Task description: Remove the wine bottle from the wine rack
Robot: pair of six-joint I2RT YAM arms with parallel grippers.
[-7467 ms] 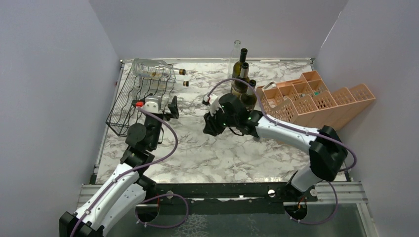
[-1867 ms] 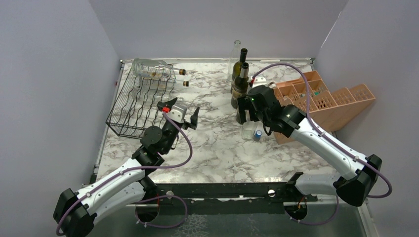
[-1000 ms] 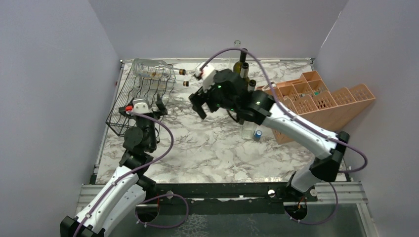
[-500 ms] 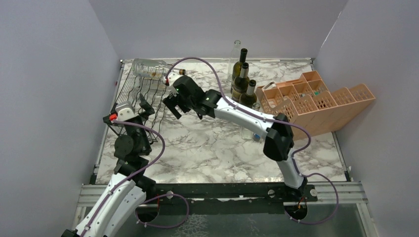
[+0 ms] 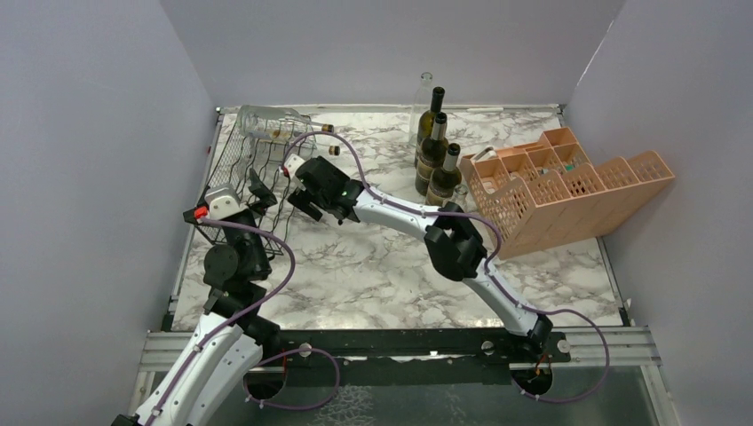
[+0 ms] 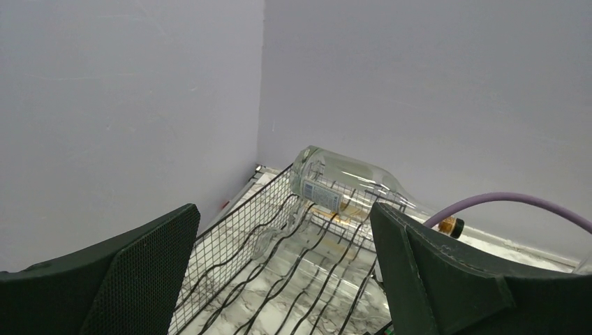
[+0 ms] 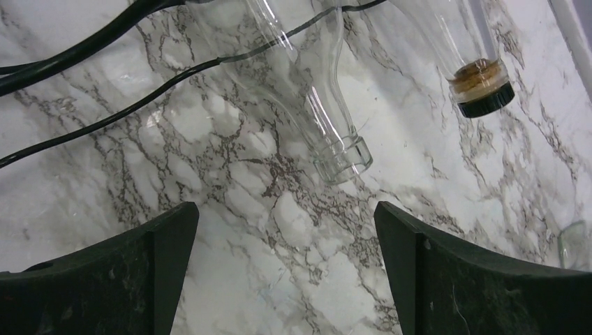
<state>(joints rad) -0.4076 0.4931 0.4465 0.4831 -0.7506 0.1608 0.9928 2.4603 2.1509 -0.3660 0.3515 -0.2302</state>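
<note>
Next, my right gripper eases down and forward until its open fingers straddle the clear open-mouthed bottle neck [image 7: 328,132]. The neck lies below and just ahead of those fingers.
The black wire wine rack [image 5: 249,177] stands at the table's left. A clear wine bottle [image 5: 266,120] lies across its far end, brown-capped neck [image 5: 327,129] pointing right; the left wrist view shows it [image 6: 349,185] beyond the wavy wires [image 6: 279,265]. My left gripper [image 5: 256,189] hovers open over the rack's near part, holding nothing. My right gripper [image 5: 300,191] is open at the rack's right edge. Just ahead of it [image 7: 285,209] lie a clear open-mouthed bottle neck [image 7: 328,132] and a capped neck [image 7: 482,84], both untouched.
Three dark wine bottles [image 5: 432,151] and a clear one [image 5: 424,93] stand at the back centre. A salmon-orange compartment crate [image 5: 568,182] lies at the right. Grey walls close in the left, back and right. The right arm's purple cable [image 6: 509,206] arcs past the rack.
My right arm has swung left from the standing bottles to the rack's right edge. My left gripper has drawn back left over the rack. It stays open, and the right gripper has opened.
</note>
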